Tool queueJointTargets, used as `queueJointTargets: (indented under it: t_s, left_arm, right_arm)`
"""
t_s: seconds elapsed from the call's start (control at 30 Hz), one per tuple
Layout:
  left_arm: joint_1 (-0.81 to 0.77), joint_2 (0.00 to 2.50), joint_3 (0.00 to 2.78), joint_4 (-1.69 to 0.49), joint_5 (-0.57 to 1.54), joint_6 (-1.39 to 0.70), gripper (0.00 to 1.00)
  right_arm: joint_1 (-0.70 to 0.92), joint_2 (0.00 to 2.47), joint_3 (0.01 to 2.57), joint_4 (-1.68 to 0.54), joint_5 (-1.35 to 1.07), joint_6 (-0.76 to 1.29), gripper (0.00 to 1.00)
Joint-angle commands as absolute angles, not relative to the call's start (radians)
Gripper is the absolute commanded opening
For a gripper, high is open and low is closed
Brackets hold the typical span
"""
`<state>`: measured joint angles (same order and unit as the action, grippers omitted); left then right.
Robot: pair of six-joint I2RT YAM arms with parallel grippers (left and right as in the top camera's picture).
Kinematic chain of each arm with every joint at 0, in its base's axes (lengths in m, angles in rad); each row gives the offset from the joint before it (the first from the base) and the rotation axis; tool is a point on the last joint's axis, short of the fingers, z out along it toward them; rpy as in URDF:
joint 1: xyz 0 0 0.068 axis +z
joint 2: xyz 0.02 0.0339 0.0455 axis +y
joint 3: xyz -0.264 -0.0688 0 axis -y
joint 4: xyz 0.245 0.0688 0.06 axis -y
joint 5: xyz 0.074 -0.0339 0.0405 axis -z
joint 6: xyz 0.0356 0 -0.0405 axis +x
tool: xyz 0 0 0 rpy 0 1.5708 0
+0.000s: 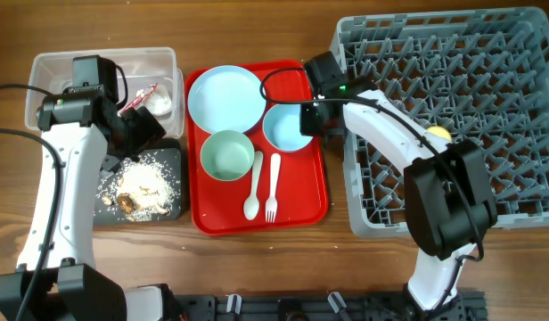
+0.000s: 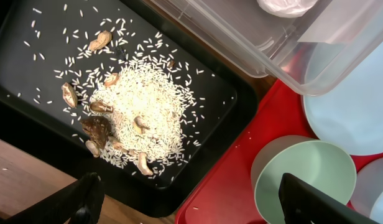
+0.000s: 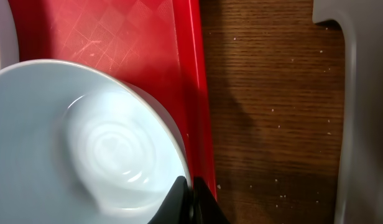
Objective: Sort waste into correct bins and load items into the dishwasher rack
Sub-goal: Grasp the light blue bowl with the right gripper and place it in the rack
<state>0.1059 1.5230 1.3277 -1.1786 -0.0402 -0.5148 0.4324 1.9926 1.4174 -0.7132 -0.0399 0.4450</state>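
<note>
Next I will lift my right gripper outward, tilting the bowl over the rack's far tray-side corner (image 1: pixel 368 52) to release it, since that lies to its right in the overhead view.
My left gripper (image 1: pixel 146 131) is open and empty (image 2: pixel 194 205), held above the black tray (image 1: pixel 170 198) near the clear tub (image 1: pixel 56 67). The black tray holds brownish scraps and rice (image 2: pixel 138 109). The red-and-white wrapper (image 1: pixel 142 94) lies in the tub. My right gripper (image 1: pixel 310 120) is shut on the rim of the light blue bowl (image 3: pixel 86 143), pinching it (image 3: pixel 191 196). The bowl (image 1: pixel 283 129), light blue plate (image 1: pixel 225 96), pale green bowl (image 1: pixel 226 154), spoon (image 1: pixel 253 189) and fork (image 1: pixel 273 189) are on the red serving tray. The yellow cup (image 1: pixel 438 132) sits in the grey rack (image 1: pixel 488 53).
The red serving tray (image 1: pixel 301 209) lies between the bins and the rack. A strip of bare wood (image 3: pixel 266 112) separates the tray's right edge from the rack corner (image 3: pixel 362 93). A white object (image 1: pixel 160 103) also lies in the tub.
</note>
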Motion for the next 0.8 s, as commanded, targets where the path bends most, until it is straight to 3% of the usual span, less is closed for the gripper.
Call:
queueJointTargets:
  t_s: [0.0,0.1,0.23,0.37,0.5,0.77]
  left_arm:
    - [0.109,1.507,1.329,-1.179,-0.050,-0.532,0.91]
    - [0.109,1.507,1.329,-1.179,-0.050,-0.532,0.91]
    - [0.109,1.507,1.329,-1.179,-0.050,-0.532,0.91]
    - [0.109,1.507,1.329,-1.171,-0.050,-0.532,0.91]
    - [0.109,1.507,1.329,-1.160,-0.050,-0.532,0.91]
    - [0.109,1.507,1.329,-1.160,-0.050,-0.532,0.91]
  right_arm:
    - [0.435,1.995,1.423,-0.722,-0.022,0.444,0.04]
    - [0.434,1.897,1.467,-0.738,0.054,0.405,0.04]
    - [0.422,1.682,1.505,-0.691,0.377,0.288,0.04]
    - [0.387,1.612,1.505,-0.427,0.692,-0.223,0.04]
    - [0.324,1.618,1.502,-0.169,0.801,-0.622,0.04]
    - [0.276,1.781,1.497,-0.015,0.948,-0.626,0.04]
